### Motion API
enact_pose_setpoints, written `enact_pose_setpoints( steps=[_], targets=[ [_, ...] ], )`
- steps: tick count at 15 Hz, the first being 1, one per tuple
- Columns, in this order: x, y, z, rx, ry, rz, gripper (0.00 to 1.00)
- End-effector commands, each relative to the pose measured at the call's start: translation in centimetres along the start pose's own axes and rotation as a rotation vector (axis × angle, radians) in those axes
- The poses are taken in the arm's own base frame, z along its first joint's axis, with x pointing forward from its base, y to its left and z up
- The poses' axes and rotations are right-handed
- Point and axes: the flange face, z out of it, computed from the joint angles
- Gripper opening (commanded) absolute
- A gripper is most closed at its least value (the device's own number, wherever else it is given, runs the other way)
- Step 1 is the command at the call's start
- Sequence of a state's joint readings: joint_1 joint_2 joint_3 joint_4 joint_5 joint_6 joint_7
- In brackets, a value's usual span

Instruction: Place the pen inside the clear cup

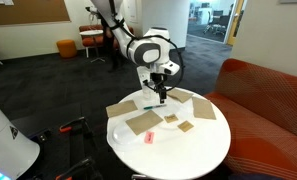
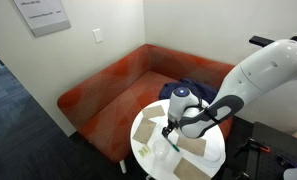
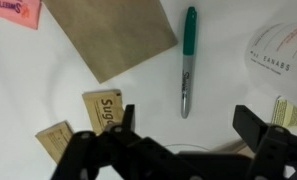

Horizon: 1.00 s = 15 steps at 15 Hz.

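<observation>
The grey body of the pen is in line with the gap between my fingers, so I should lower my gripper to that body next and close.
The pen (image 3: 188, 58) has a green cap and a grey barrel and lies flat on the white table (image 3: 48, 80). In the wrist view it sits just ahead of my gripper (image 3: 188, 128), in line with the gap between the two black fingers. The gripper is open and empty and hovers low over the table in both exterior views (image 1: 160, 97) (image 2: 171, 128). A round see-through shape with faint print at the right edge looks like the clear cup (image 3: 281, 48). I can make out the cup in both exterior views.
A brown napkin (image 3: 113, 35), two brown sugar packets (image 3: 103, 110) (image 3: 56, 140) and a pink packet (image 3: 13, 10) lie left of the pen. More brown napkins (image 1: 203, 108) lie on the small round table (image 1: 173, 155). A red sofa (image 1: 268, 100) (image 2: 108, 85) stands close behind.
</observation>
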State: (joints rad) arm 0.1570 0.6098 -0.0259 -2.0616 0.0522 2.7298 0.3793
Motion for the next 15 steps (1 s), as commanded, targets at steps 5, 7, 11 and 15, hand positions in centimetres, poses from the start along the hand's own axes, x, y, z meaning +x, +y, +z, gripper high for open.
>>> enact_pose_setpoints(
  steps=[5,7,11,15],
  targets=[
    [2.1,-0.8,2.4,-0.021,-0.027,-0.004,1.00],
    [2.2,-0.8,3.1,-0.029,-0.041,-0.005,1.00],
    [2.2,-0.8,4.3,-0.039,-0.068,-0.012,1.00],
    [2.3,-0.9,5.1,-0.044,-0.093,-0.018,1.00]
  ],
)
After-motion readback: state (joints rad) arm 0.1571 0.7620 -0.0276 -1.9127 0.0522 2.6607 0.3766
